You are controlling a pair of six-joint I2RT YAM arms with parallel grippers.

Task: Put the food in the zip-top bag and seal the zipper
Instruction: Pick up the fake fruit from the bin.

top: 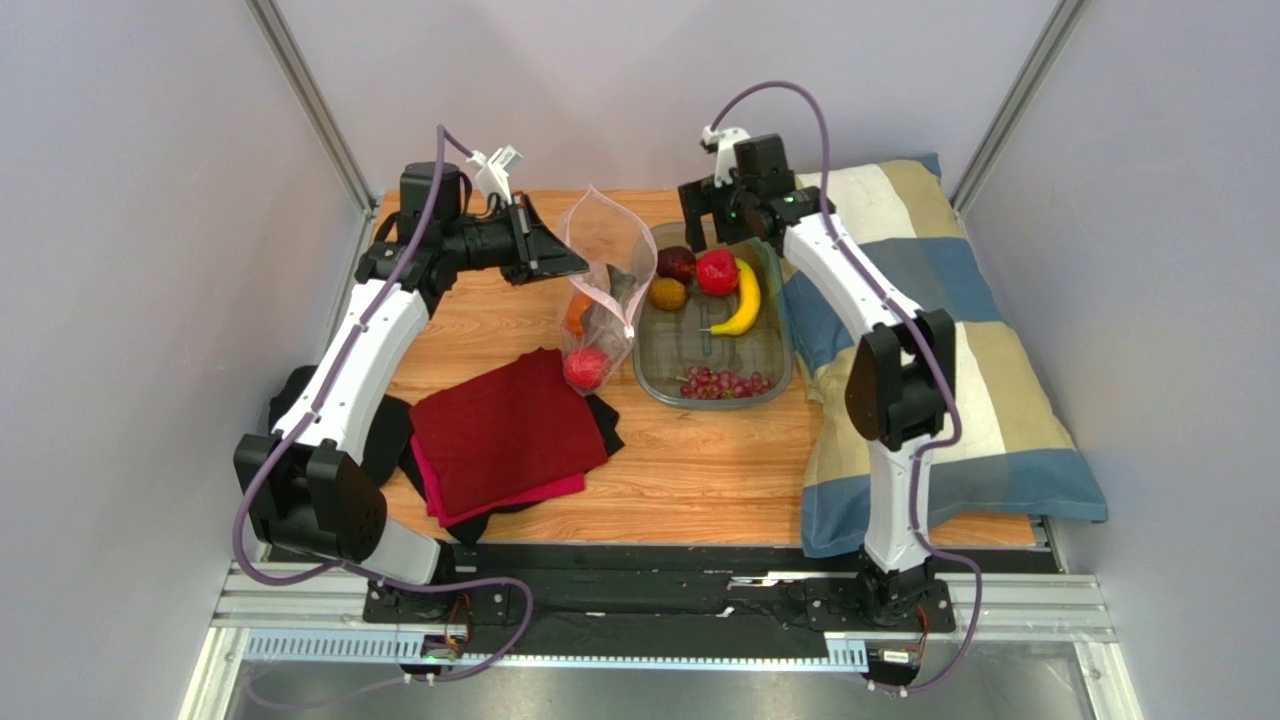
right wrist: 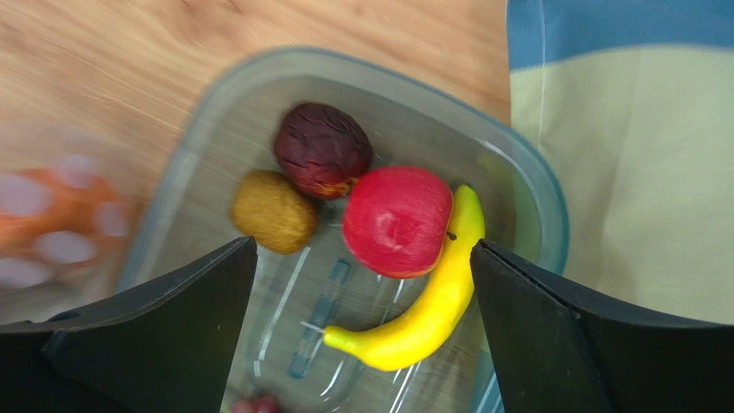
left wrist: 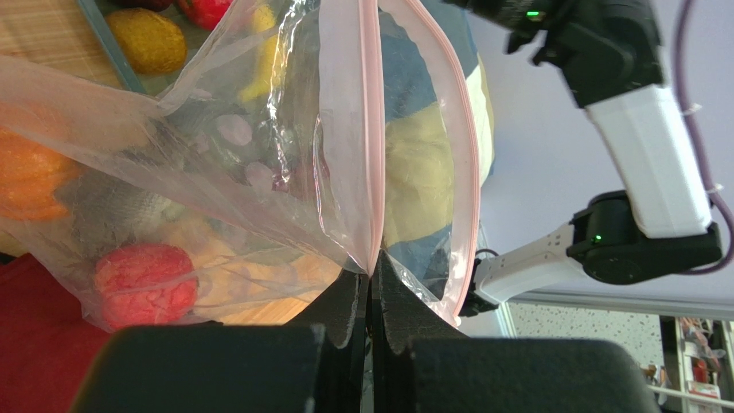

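Observation:
The red apple lies beside the banana, so my right gripper needs to go down into the far end of the clear tub point(top: 783, 323) with the apple between its fingers.
My left gripper point(top: 576, 264) is shut on the mouth edge of the zip-top bag point(top: 609, 285) and holds it up, mouth open. In the left wrist view the closed fingertips point(left wrist: 372, 280) pinch the pink zipper point(left wrist: 372, 129). The bag holds a round, wrinkled red item point(left wrist: 142, 280), an orange pumpkin point(left wrist: 30, 185) and a grey fish point(left wrist: 121, 211). My right gripper point(top: 699, 225) is open and empty, hovering above the far end of the clear tub point(top: 783, 323). In the right wrist view, between its fingers point(right wrist: 363, 249), lie the apple point(right wrist: 396, 219), banana point(right wrist: 422, 310), plum point(right wrist: 323, 148) and a brownish-yellow fruit point(right wrist: 274, 211). Grapes point(top: 724, 384) lie at the tub's near end.
A red cloth point(top: 508, 428) lies on a black cloth at the front left of the wooden table. A blue and beige pillow point(top: 947, 375) fills the right side, against the tub. Grey walls close in on three sides.

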